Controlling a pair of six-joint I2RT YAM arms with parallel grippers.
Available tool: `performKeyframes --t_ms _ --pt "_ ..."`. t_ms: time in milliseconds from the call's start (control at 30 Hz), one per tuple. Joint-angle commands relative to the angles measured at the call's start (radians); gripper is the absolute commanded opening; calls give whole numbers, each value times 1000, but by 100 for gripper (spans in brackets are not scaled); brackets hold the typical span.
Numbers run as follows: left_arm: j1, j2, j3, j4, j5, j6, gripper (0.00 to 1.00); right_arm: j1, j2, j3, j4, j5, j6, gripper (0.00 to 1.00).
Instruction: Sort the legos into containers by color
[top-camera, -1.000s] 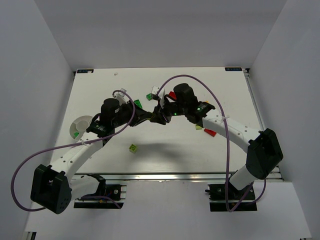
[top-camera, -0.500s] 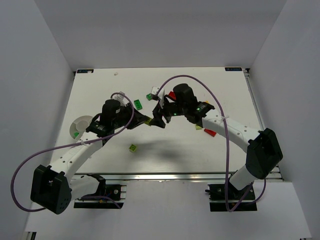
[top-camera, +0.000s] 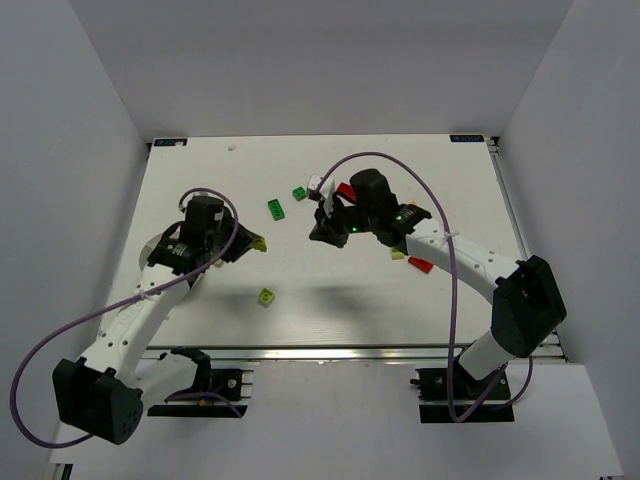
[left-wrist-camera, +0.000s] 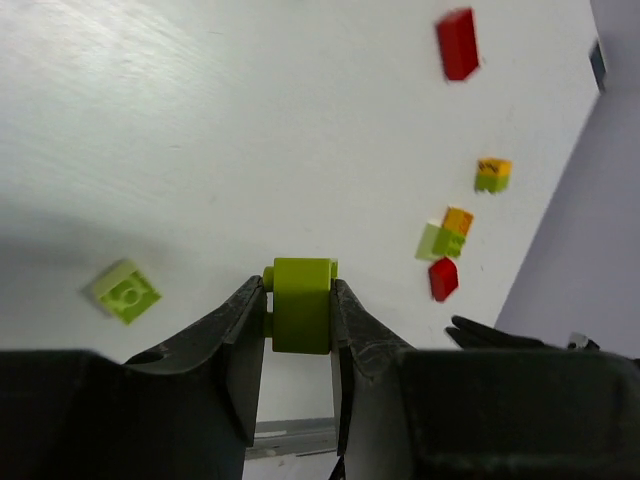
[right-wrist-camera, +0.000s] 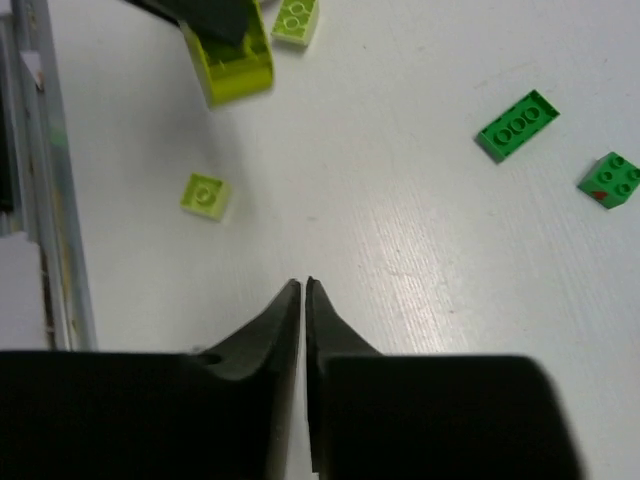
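My left gripper needs to swing over the white dish and release the lime green lego, since the dish lies to the gripper's left in the top view.
My left gripper is shut on a lime green lego and holds it above the table, left of centre. My right gripper is shut with nothing between its fingers and hovers near the table's middle. Loose legos lie about: a lime one toward the front, two dark green ones behind, and red ones by the right arm. The white dish is mostly hidden under my left arm.
Two orange-and-lime stacks lie near a red brick on the right side. A small white piece sits behind the left gripper, near the table's back edge. The metal rail marks the table's front edge.
The two grippers met at mid-table, then parted. My left gripper drew back to the left with the lime lego; my right gripper opened, let go and shut again empty.
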Motion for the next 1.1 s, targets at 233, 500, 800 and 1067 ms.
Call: performKeyframes --t_ms 233,500,800,1067 --pt "21 -74 151 -517 -341 -211 0 -35 3 13 -19 38 33 1" --pt "32 -38 207 -718 -472 -217 0 -47 11 9 -13 27 45 11" --pt "144 54 260 -746 -566 -70 0 -88 17 15 -9 18 41 43" --pt "241 163 307 -739 -636 56 0 -107 18 18 -12 19 27 68"
